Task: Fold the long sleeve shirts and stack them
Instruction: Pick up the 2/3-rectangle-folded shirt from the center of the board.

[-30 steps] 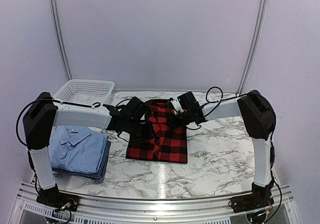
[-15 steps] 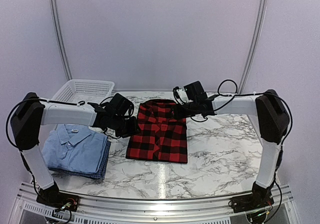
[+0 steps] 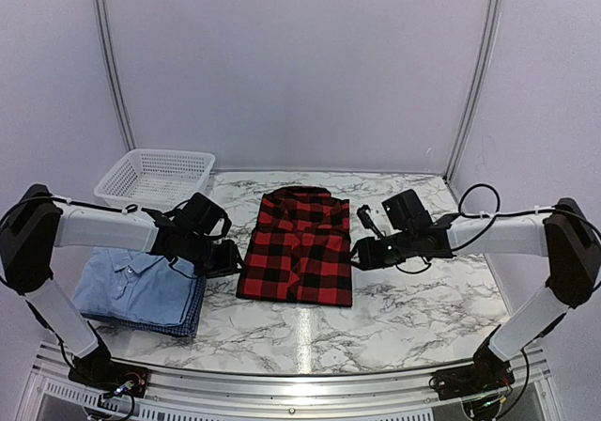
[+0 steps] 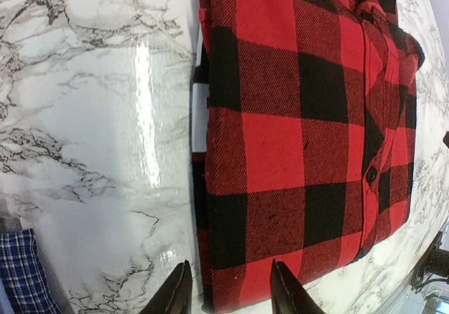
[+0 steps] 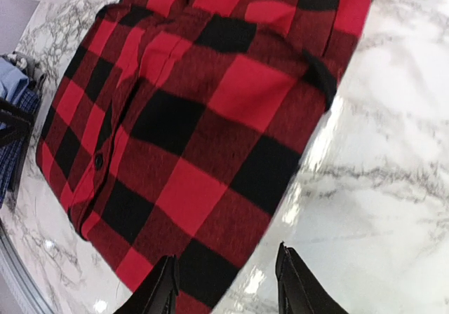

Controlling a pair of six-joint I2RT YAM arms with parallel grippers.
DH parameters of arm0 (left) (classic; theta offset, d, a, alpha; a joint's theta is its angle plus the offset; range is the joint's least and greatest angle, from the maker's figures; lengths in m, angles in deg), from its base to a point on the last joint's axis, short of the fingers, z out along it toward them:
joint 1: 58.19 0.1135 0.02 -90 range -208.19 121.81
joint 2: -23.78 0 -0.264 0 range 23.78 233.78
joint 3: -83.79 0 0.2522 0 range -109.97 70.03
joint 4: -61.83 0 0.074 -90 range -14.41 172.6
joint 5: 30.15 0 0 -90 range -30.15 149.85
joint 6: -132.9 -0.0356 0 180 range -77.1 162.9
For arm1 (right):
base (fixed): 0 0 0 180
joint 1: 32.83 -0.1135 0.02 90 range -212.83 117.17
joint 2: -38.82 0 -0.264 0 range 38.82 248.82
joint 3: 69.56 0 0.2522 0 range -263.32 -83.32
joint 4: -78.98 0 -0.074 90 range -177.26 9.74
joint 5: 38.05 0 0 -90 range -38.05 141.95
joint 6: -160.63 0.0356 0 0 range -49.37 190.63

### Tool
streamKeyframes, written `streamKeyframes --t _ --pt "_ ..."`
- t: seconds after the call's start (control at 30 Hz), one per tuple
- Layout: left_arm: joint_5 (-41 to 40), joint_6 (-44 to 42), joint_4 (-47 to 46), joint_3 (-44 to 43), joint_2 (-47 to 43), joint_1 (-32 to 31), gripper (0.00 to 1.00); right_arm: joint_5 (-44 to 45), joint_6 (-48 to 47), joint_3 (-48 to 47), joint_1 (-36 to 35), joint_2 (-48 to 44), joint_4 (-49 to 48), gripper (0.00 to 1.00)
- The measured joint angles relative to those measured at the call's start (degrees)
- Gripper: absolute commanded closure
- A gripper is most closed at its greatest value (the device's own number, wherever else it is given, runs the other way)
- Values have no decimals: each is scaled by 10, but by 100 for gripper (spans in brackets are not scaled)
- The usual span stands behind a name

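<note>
The plaid shirt's near corner on this side is behind and below the right gripper, so the right gripper will next move its open fingers back and down to that corner.
The red-and-black plaid shirt (image 3: 299, 249) lies folded flat in the middle of the table, collar at the far end. At the left, the light blue collared shirt (image 3: 131, 285) rests folded on top of the blue checked one (image 3: 191, 316). My left gripper (image 3: 230, 259) is low at the plaid shirt's left edge. In the left wrist view this gripper (image 4: 230, 289) stands open astride that edge of the plaid shirt (image 4: 302, 118). My right gripper (image 3: 357, 254) sits at the right edge. Seen from its wrist, it (image 5: 226, 279) is open over the plaid shirt (image 5: 210, 118), holding nothing.
A white mesh basket (image 3: 155, 175) stands at the back left. Bare marble table (image 3: 423, 299) stretches right of and in front of the plaid shirt. The blue checked shirt (image 4: 21, 272) shows at the left wrist view's bottom corner.
Both arms have swung out and down from over the plaid shirt's middle to its left and right edges. Both grippers have opened; the shirt now lies uncovered.
</note>
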Motion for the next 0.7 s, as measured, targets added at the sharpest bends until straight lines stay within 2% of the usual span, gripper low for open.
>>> streamKeyframes --t 0.17,0.4,0.7 --pt "18 -11 5 25 -7 -10 61 -30 42 64 -38 -47 6 55" --pt "16 -13 18 39 -10 -35 62 -65 102 140 -73 -64 -4 55" --pt "0 -13 33 46 -18 -38 63 -72 136 151 -86 -64 -21 60"
